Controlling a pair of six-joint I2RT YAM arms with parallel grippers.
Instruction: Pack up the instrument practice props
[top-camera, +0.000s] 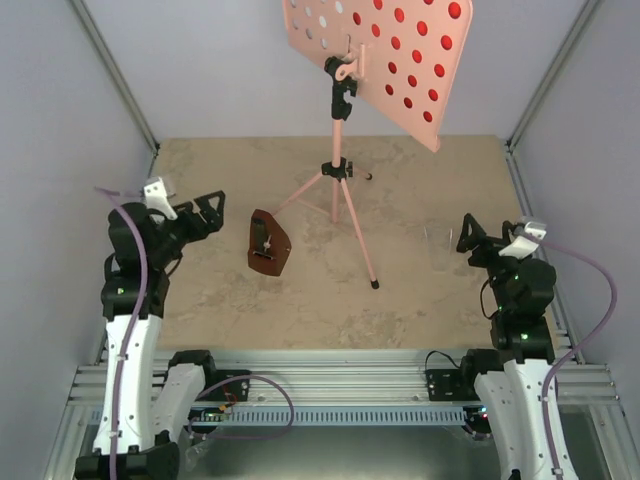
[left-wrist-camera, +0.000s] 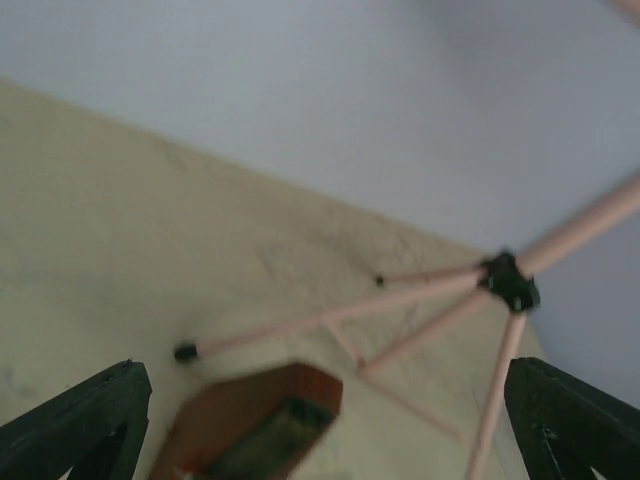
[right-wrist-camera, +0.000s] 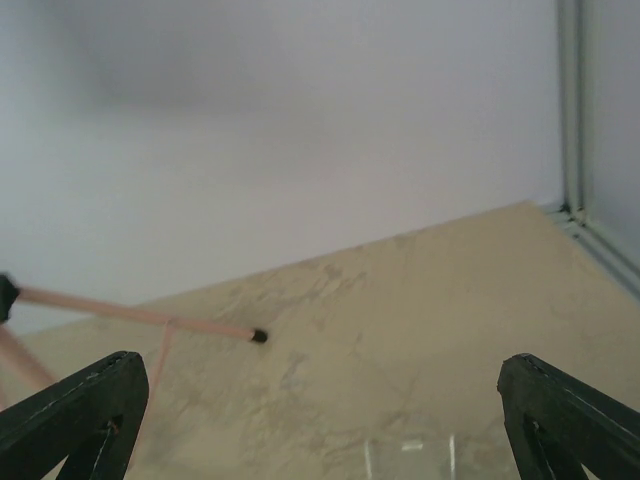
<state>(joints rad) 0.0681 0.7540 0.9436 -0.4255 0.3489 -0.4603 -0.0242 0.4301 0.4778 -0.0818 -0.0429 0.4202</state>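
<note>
The left gripper moves toward the right in the top view next, tilting down around the metronome's top (top-camera: 261, 219) (left-wrist-camera: 315, 386), since the metronome stands beyond its open fingers.
The pink tripod music stand (top-camera: 338, 185) rises at the back middle of the table, its hole-dotted desk (top-camera: 385, 60) tilted up high. Red shows through most of the holes and white through a few at the upper left, so the music sheets lie on the desk's far face. The small brown metronome (top-camera: 268, 243) stands left of the stand's legs. My left gripper (top-camera: 215, 213) hovers open just left of the metronome (left-wrist-camera: 255, 425), which shows between and beyond its fingers, with the tripod legs (left-wrist-camera: 400, 310) behind. At the right my right gripper (top-camera: 466, 238) is open and holds nothing; one leg tip (right-wrist-camera: 258, 336) shows ahead of it.
A faint clear container (top-camera: 440, 247) sits just in front of the right gripper, showing only as glints (right-wrist-camera: 410, 450) in the right wrist view. White walls close the table on three sides. An aluminium rail (top-camera: 340, 385) carries both arm bases at the near edge.
</note>
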